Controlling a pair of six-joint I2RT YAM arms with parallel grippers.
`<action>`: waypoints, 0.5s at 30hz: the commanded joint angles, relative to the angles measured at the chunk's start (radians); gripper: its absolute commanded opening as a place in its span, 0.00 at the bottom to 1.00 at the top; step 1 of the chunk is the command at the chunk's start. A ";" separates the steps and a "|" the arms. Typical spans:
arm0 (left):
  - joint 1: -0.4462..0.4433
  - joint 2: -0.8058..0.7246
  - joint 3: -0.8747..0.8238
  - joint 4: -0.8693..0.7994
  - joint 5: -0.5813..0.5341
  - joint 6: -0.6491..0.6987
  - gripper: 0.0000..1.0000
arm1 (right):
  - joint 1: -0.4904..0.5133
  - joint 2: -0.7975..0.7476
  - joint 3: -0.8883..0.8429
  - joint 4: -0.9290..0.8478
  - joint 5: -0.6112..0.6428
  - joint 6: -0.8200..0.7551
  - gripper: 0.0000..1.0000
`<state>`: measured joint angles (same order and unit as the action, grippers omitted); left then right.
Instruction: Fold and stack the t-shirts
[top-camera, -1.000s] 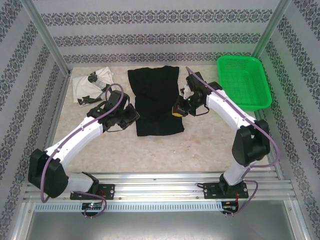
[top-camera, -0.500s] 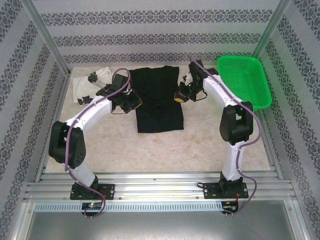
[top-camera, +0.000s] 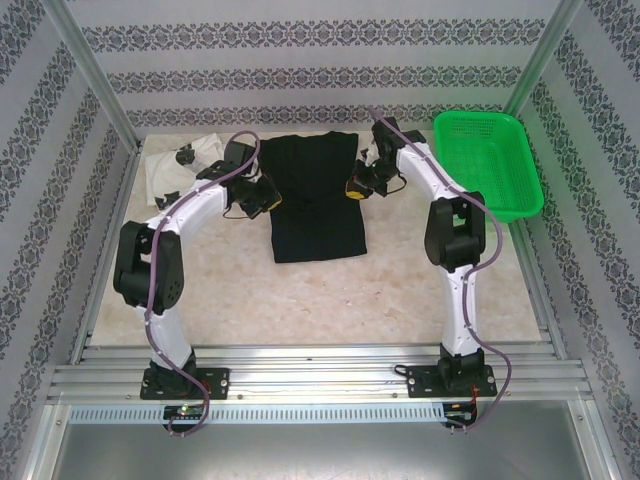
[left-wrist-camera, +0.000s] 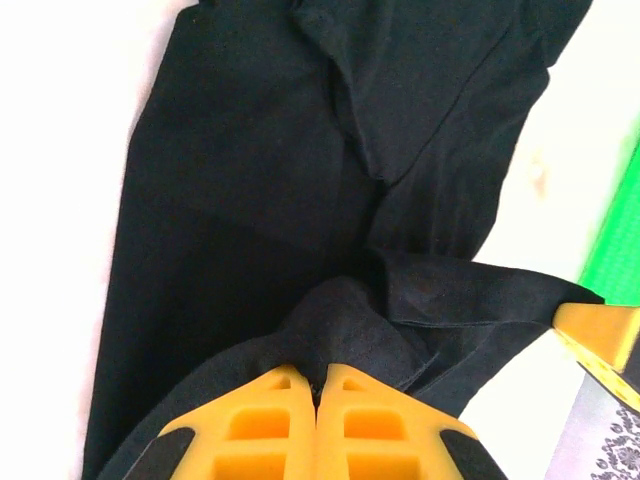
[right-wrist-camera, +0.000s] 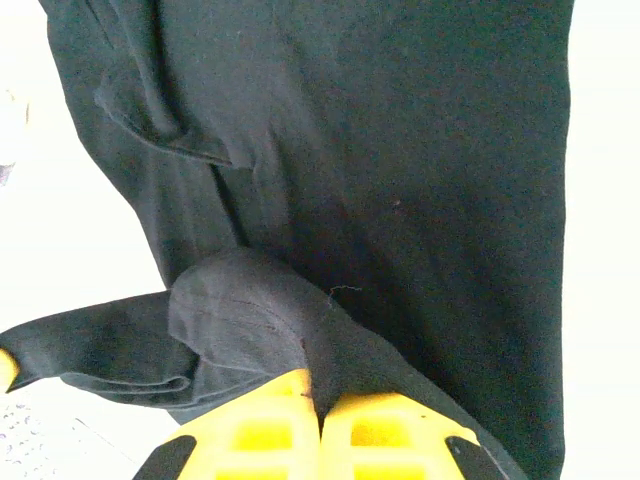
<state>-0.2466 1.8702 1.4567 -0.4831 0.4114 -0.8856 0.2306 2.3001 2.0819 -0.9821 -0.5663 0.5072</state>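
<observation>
The pinched cloth is still raised above the shirt, so next my right gripper will go down slightly onto the shirt's edge facing the green basket (right-wrist-camera: 324, 358) and release the fold.
The black t-shirt (top-camera: 318, 205) is being folded in the middle of the table, collar end toward the far wall. My left gripper (top-camera: 270, 199) is shut on a pinch of its left edge, and the yellow fingertips (left-wrist-camera: 290, 400) press together with black cloth (left-wrist-camera: 250, 180) bunched between them. My right gripper (top-camera: 354, 189) is shut on the shirt's right edge, where a raised fold of black cloth (right-wrist-camera: 400, 150) sits between its yellow fingertips (right-wrist-camera: 270, 420). The white t-shirt (top-camera: 172, 170) with black marks lies crumpled at the far left, apart from both grippers.
A green mesh basket (top-camera: 490, 165) stands at the far right, close to the right arm's elbow. Patterned walls and metal posts close in the table on three sides. Bare tabletop (top-camera: 330, 300) stretches between the shirt and the arm bases.
Both grippers have moved toward the far wall, still pinching the black shirt's side edges. Both arms now stand more upright, and the shirt's near hem has drawn slightly away from me.
</observation>
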 joint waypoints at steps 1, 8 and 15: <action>0.015 0.041 0.041 0.033 0.018 0.027 0.00 | -0.012 0.043 0.068 -0.030 0.005 -0.025 0.00; 0.030 0.133 0.108 0.035 0.020 0.027 0.00 | -0.026 0.120 0.130 -0.013 0.011 0.001 0.00; 0.051 0.220 0.166 0.051 0.047 0.009 0.05 | -0.041 0.195 0.156 0.060 -0.031 0.060 0.09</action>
<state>-0.2142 2.0624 1.5894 -0.4644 0.4347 -0.8787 0.1997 2.4569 2.2105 -0.9722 -0.5682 0.5224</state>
